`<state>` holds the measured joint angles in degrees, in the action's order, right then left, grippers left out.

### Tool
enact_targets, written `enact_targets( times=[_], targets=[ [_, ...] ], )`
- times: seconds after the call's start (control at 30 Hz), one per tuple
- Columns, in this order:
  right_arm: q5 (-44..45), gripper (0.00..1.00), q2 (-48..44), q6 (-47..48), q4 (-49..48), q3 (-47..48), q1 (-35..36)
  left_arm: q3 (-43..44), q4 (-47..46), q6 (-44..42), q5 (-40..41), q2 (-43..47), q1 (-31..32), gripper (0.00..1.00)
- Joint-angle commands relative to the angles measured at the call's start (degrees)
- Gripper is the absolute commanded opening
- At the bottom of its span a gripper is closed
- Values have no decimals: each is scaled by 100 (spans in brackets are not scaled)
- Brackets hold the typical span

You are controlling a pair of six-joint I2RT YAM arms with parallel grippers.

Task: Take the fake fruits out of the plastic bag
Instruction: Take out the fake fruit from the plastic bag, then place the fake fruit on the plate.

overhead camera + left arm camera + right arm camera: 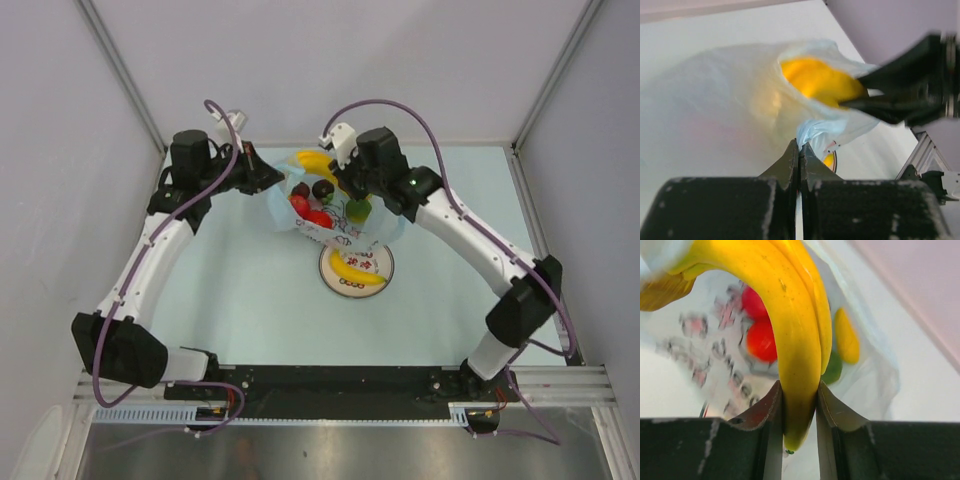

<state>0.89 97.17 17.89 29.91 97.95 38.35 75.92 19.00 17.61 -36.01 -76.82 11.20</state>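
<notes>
My right gripper draws back past the bag's rim next, lowers and releases the banana, since the plate's free far side lies behind and below the gripper.
The light-blue plastic bag lies open at the table's far middle. Inside show red fruits, a dark one and a green one. My left gripper is shut on the bag's left edge; in the left wrist view its jaws pinch blue film. My right gripper is shut on a yellow banana over the bag's mouth; in the right wrist view the banana sits between my fingers, with red fruits and a green one behind.
A white patterned plate with another yellow banana on it stands just in front of the bag. Grey walls close in the table on the left, back and right. A metal rail runs along the near edge.
</notes>
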Motion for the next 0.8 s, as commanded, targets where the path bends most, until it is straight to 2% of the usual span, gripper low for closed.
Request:
enact_targets(
  times=[0.0, 0.1, 0.23, 0.37, 0.57, 0.77],
  targets=[
    [-53, 0, -670, 250, 989, -759, 103, 379, -582, 340, 41, -123, 57, 1],
    [-694, 0, -1328, 206, 1613, -900, -187, 327, -556, 314, 76, -141, 93, 0],
    [-1695, 0, -2356, 662, 2367, -1401, -389, -32, -591, 314, 147, 17, 163, 0],
    [-1899, 0, -3211, 1057, 2625, -2462, -390, -165, -573, 296, 200, 132, 216, 0],
    [-2057, 0, -3108, 1050, 2468, -3080, -407, -69, -468, 208, 261, 167, 225, 0],
    [-1839, 0, -2152, 858, 1923, -3177, -556, 28, -371, 68, 340, 141, 233, 0]
  ],
)
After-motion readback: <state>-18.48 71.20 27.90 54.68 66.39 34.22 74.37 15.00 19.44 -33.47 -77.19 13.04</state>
